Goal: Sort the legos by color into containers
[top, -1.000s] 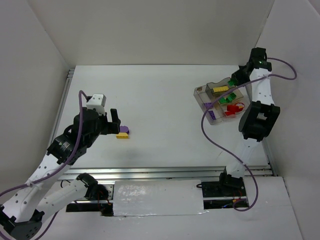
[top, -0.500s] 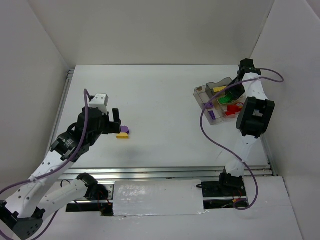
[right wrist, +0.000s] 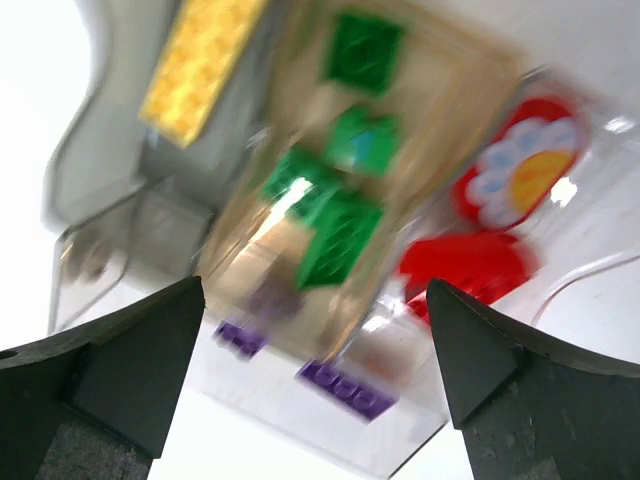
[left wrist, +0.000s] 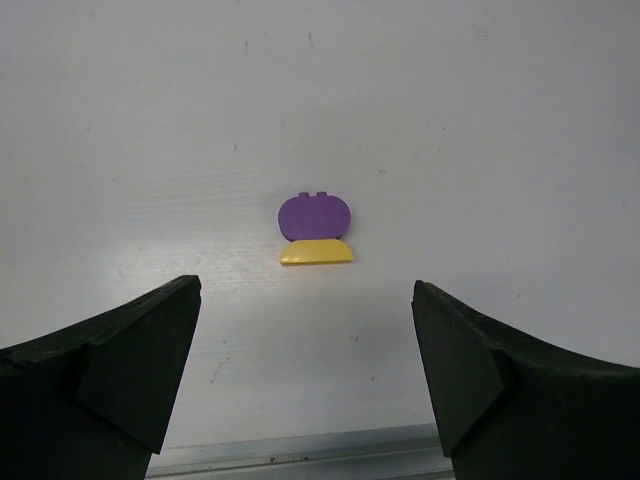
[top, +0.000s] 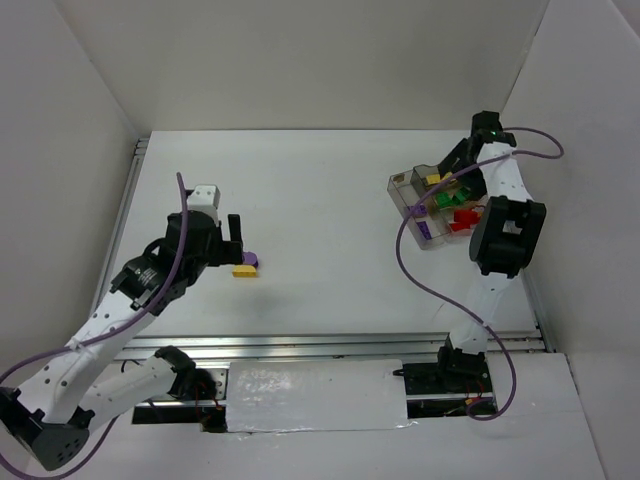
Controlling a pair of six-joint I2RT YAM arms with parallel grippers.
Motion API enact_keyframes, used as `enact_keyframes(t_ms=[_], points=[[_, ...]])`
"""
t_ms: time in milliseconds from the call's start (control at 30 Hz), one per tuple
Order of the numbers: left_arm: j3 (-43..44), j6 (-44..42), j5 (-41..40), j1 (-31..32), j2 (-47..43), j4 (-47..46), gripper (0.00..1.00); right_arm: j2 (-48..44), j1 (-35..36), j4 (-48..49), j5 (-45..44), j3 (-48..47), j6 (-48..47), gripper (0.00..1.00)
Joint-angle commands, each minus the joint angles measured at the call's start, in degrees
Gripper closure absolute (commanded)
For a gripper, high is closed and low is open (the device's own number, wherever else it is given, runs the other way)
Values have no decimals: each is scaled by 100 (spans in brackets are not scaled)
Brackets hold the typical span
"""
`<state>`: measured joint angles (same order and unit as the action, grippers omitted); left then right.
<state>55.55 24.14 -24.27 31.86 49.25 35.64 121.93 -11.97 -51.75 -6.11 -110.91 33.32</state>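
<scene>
My left gripper needs to go down over the yellow lego next and close on its two ends. The purple lego is touching the yellow lego's long side, but both ends are free.
A rounded purple lego [left wrist: 313, 215] and a yellow lego [left wrist: 316, 252] lie touching on the white table, also seen in the top view as the purple lego [top: 251, 259] and the yellow lego [top: 245, 271]. My left gripper [left wrist: 305, 380] hangs open just short of them, its place in the top view [top: 236, 240] to their left. The clear tray of containers [top: 398, 190] holds green legos [right wrist: 340, 230], a yellow lego [right wrist: 200, 60], red legos [right wrist: 470, 265] and purple legos [right wrist: 345, 385] in separate compartments. My right gripper [right wrist: 315, 380] hovers open over the tray [top: 452, 178], holding nothing; its view is blurred.
White walls enclose the table on the left, back and right. An aluminium rail [top: 330, 345] runs along the near edge, also visible as the rail [left wrist: 350, 450] below the left fingers. The right arm's purple cable [top: 420, 270] loops over the table beside the tray.
The right jaws have spread wide above the tray and the wrist has shifted over it. The left gripper has drifted slightly toward the back, still open.
</scene>
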Motion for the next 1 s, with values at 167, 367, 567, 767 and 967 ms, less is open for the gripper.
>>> enact_keyframes(t_ms=[167, 367, 567, 767, 967], points=[[931, 1461, -8, -144, 1794, 655, 0, -2626, 2100, 823, -347, 1333, -318, 0], [379, 1506, 729, -784, 2912, -126, 1, -4051, 2883, 1631, 609, 2951, -379, 0], [96, 1436, 879, -857, 3598, -802, 4, -5037, 3086, 2001, 1576, 3954, -423, 0], [35, 1181, 1100, -848, 4021, -1076, 5, -5293, 3323, 2037, 1999, 4034, -484, 0], [-105, 1321, 1065, -839, 4417, -1032, 7, -5495, 3394, 2168, 2087, 4165, -441, 0]])
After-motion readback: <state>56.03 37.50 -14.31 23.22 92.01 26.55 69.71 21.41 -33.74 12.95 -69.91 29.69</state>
